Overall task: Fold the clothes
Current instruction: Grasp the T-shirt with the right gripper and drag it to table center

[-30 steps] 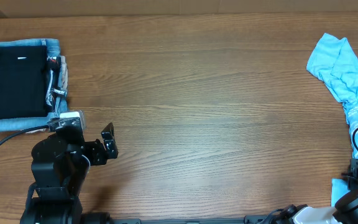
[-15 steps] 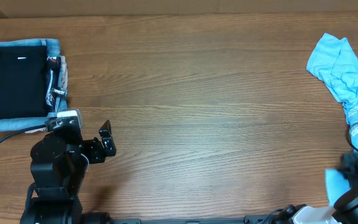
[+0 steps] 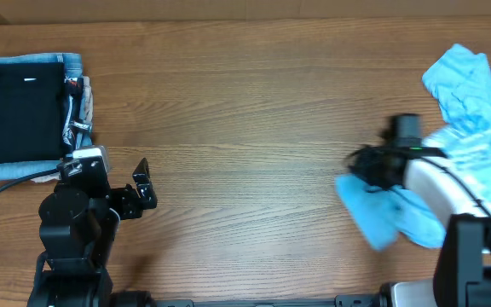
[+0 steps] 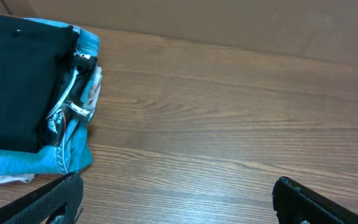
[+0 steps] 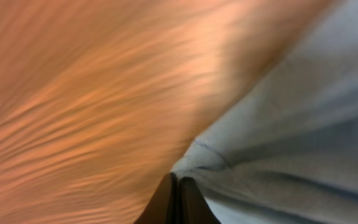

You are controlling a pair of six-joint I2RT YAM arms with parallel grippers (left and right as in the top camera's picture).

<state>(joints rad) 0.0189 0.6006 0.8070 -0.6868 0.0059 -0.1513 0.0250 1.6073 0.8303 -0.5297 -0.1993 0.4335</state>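
I will move my right gripper to the left in the overhead view next, onto the bare middle of the table, and let go of the T-shirt's edge there, because the T-shirt [image 3: 467, 111] lies crumpled.
The light sky-blue T-shirt [image 3: 467, 111] lies crumpled at the table's right side, one part stretched out to the left [image 3: 382, 213]. My right gripper [image 3: 366, 166] is shut on an edge of the T-shirt [image 5: 278, 124] and holds it over the right-centre of the table; its fingers [image 5: 176, 202] are pressed together on the cloth in the blurred right wrist view. My left gripper [image 3: 141, 192] is open and empty at the front left, its fingers wide apart [image 4: 176, 196] over bare wood. The shirt's lettering is hidden.
A folded black garment [image 3: 20, 115] lies on a folded denim-blue garment [image 3: 71, 64] at the far left; both show in the left wrist view [image 4: 17, 93]. Bare wooden table [image 3: 254, 128] lies between the arms.
My right arm has swung from the front right corner leftward over the table, dragging part of the T-shirt with it. The left gripper has shifted slightly left.
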